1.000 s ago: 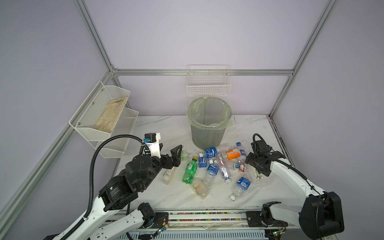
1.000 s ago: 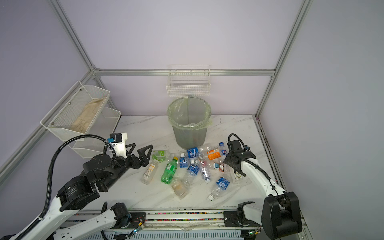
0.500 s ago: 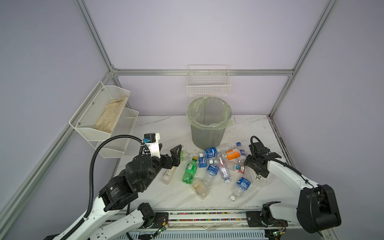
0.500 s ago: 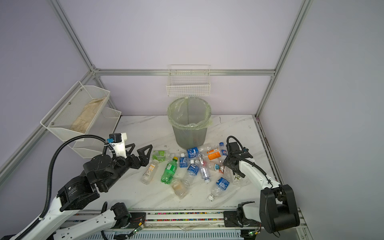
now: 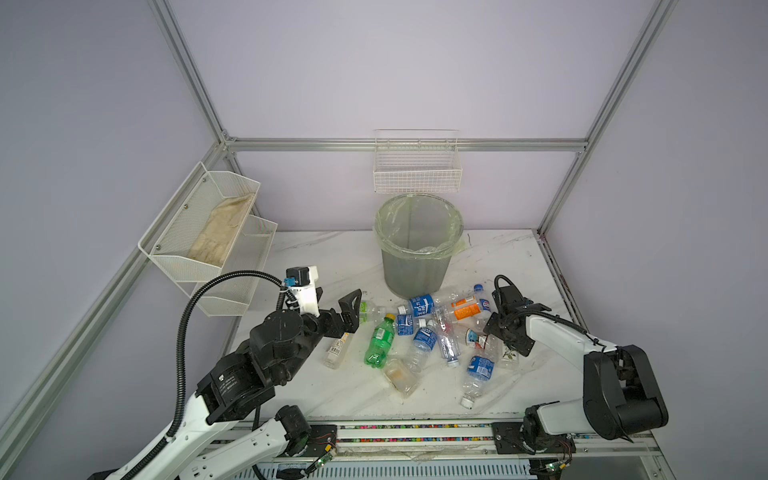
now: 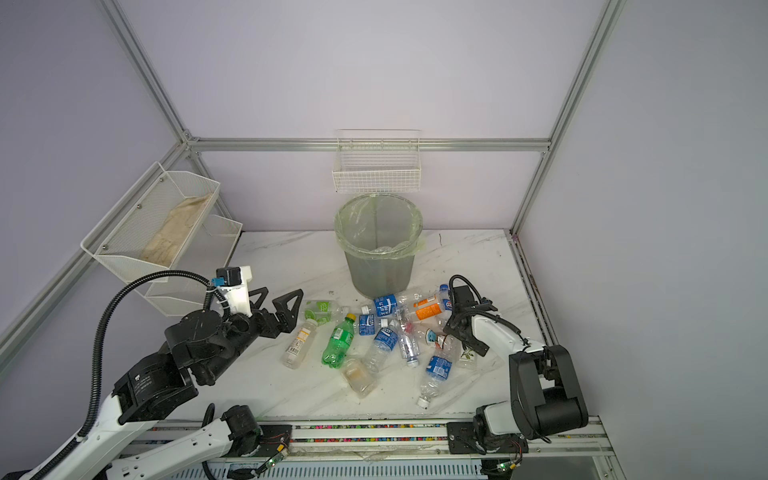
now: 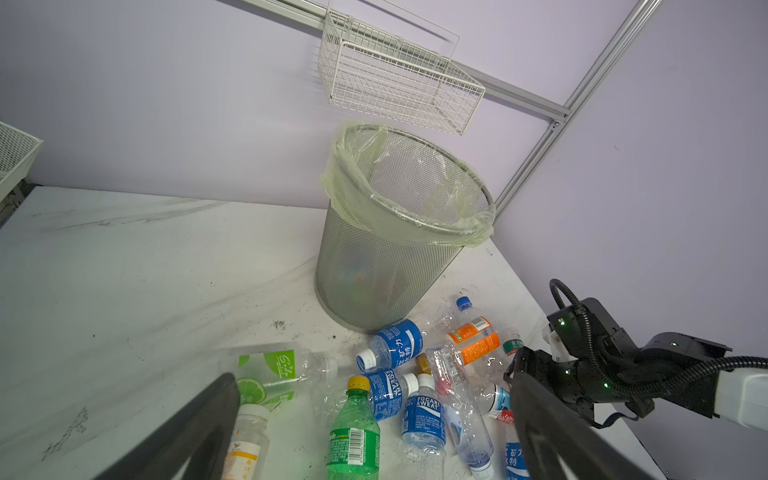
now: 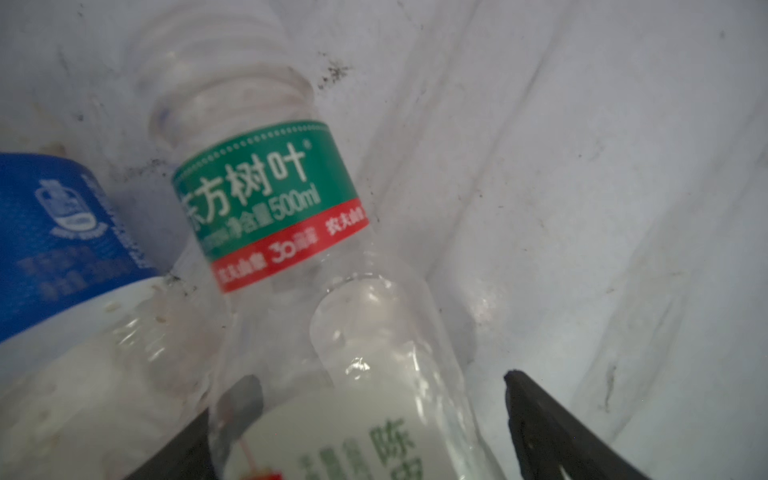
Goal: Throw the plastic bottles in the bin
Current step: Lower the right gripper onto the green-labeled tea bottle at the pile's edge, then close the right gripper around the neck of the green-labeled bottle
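Observation:
The robot's right gripper will stay low next and close both fingers around the clear bottle's shoulder (image 8: 356,364) beside the neck band, because its open fingers are already on both sides of it.
Several plastic bottles (image 5: 424,340) (image 6: 384,338) lie in a heap on the marble table in front of the bin (image 5: 417,245) (image 6: 378,245) (image 7: 399,232), among them a green soda bottle (image 5: 379,343) (image 6: 338,343) (image 7: 353,440). My left gripper (image 5: 336,301) (image 6: 279,296) (image 7: 374,390) hovers open and empty left of the heap. My right gripper (image 5: 508,343) (image 6: 465,338) (image 8: 380,390) is down at the heap's right edge. Its open jaws straddle a clear uncapped bottle (image 8: 374,415) (image 5: 508,357) with a green-and-red neck band. One finger stands clearly apart from it.
A white wire basket (image 5: 417,170) hangs on the back wall above the bin. A white two-tier mesh shelf (image 5: 208,232) holding a cloth juts out at the left. A blue-labelled bottle (image 8: 62,232) lies against the straddled one. Aluminium frame posts edge the table.
My right gripper has come down and toward the heap, settling over the clear bottle. The left arm has stayed almost still, open.

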`<action>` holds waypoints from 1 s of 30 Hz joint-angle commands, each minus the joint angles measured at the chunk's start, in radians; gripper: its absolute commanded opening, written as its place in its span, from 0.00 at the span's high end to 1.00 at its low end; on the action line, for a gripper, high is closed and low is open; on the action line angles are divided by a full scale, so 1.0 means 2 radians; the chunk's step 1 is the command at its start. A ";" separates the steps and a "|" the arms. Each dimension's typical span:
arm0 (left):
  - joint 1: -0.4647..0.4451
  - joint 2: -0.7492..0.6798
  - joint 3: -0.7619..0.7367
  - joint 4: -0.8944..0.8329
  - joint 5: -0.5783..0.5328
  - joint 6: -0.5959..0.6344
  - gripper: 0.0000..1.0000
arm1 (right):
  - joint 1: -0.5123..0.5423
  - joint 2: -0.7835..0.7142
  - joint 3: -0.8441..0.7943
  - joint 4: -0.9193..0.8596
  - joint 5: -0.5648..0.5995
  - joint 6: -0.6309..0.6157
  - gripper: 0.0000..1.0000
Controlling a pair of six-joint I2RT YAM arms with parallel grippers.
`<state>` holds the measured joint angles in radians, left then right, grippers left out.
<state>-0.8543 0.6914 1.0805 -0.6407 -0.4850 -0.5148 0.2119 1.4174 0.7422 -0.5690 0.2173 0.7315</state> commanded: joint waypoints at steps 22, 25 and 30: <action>-0.002 -0.023 -0.028 -0.008 -0.015 -0.016 0.00 | -0.005 0.012 -0.003 0.021 0.016 0.019 0.43; -0.002 -0.022 -0.029 -0.007 -0.015 -0.016 0.00 | -0.005 -0.009 -0.005 0.018 0.017 0.019 0.53; -0.002 -0.021 -0.029 -0.007 -0.013 -0.019 0.00 | -0.005 -0.051 -0.005 0.012 0.022 0.014 0.69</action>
<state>-0.8543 0.6525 1.0489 -0.6758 -0.5030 -0.5396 0.2073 1.3674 0.7410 -0.5152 0.2298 0.7509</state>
